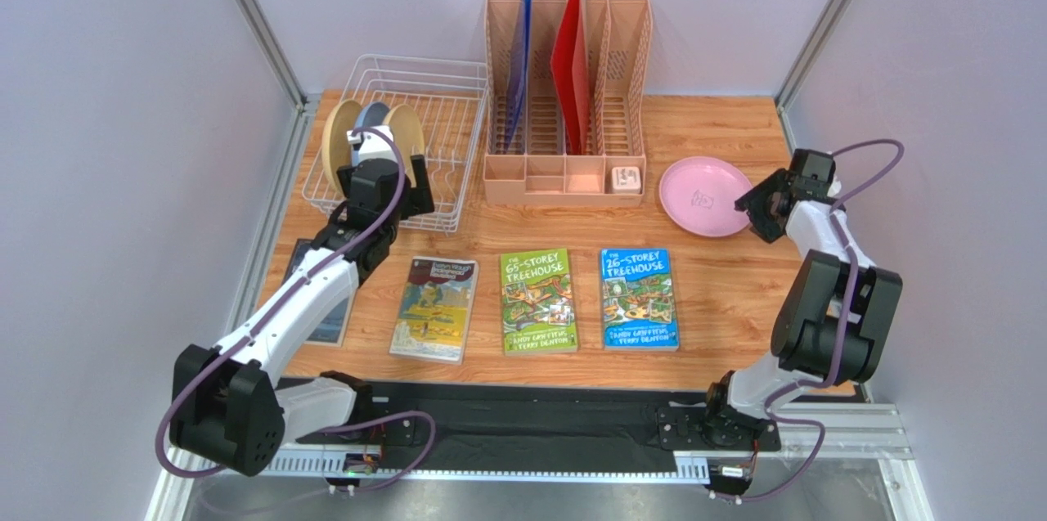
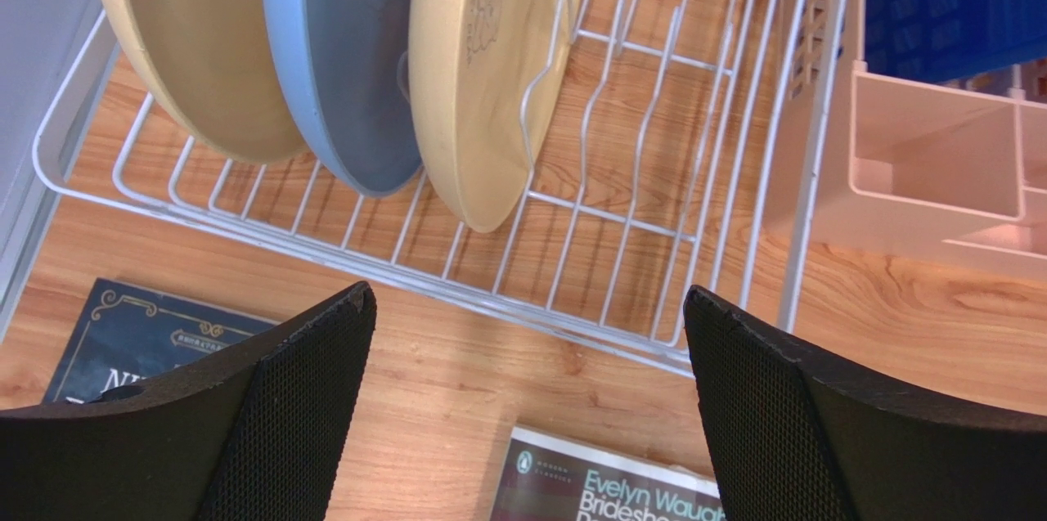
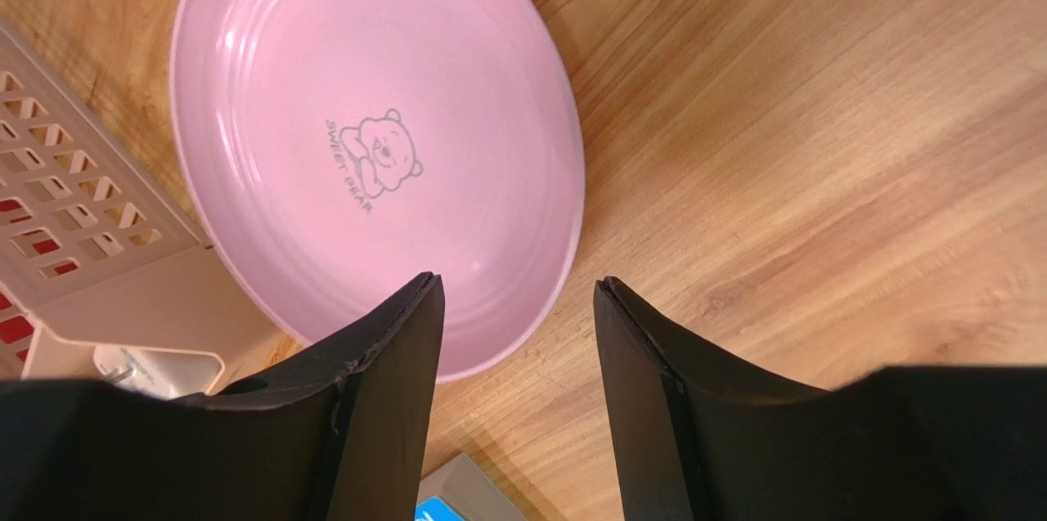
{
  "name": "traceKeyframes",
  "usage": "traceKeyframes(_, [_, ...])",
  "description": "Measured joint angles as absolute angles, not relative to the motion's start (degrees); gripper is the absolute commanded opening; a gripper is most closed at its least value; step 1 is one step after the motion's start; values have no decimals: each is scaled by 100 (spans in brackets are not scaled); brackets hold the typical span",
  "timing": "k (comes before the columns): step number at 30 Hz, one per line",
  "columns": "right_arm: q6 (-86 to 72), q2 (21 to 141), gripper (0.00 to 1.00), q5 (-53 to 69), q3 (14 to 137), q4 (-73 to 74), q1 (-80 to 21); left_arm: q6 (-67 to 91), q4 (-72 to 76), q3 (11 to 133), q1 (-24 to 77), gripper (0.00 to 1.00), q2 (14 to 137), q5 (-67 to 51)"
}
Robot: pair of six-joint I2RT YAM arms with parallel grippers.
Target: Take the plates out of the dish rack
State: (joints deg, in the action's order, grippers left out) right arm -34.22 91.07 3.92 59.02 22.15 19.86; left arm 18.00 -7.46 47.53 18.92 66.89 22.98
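Note:
I should next move my left gripper outward onto the near rim of the second tan plate (image 2: 435, 129), because the plate's side toward the organizer is clear, beside empty wire slots.
The white wire dish rack (image 1: 449, 116) stands at the back left. Three plates stand upright in its left end: a tan plate (image 2: 184, 43), a light blue plate (image 2: 350, 55) and a second tan plate (image 2: 486, 67). My left gripper (image 2: 529, 300) is open and empty, hovering just in front of the rack's near wire edge (image 2: 578, 313); it shows in the top view (image 1: 366, 165). The pink plate (image 1: 703, 195) lies flat on the table at the right. My right gripper (image 3: 516, 282) is open and empty, with one finger over the pink plate's near rim (image 3: 369, 141).
A peach slotted organizer (image 1: 565, 165) holding a blue and a red sheet stands between rack and pink plate, with a small white cube (image 1: 627, 178) in its front tray. Three books (image 1: 538, 298) lie in a row at mid-table; a dark book (image 1: 322, 300) lies under the left arm.

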Motion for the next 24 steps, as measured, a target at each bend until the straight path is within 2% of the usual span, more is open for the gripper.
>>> traceKeyframes(5, [-3301,8296,55,-27,5900,2445,1673,1723,-633,4915,1741,93,7035,2410])
traceKeyframes(11, [-3232,7367,55,-169,5898,2482,1177,1514,-156,5087,1710,78,7568,2648])
traceKeyframes(16, [-3188,7140,55,-167,5898,2628,976,1398,56,5380,1710,71,8075,2858])
traceKeyframes(22, [-3100,6914,55,-161,5896,2790,781,1365,316,5417,1710,59,8372,3361])
traceKeyframes(24, [-3055,6788,55,-143,5889,2847,744,1328,419,5424,1710,50,8499,3570])
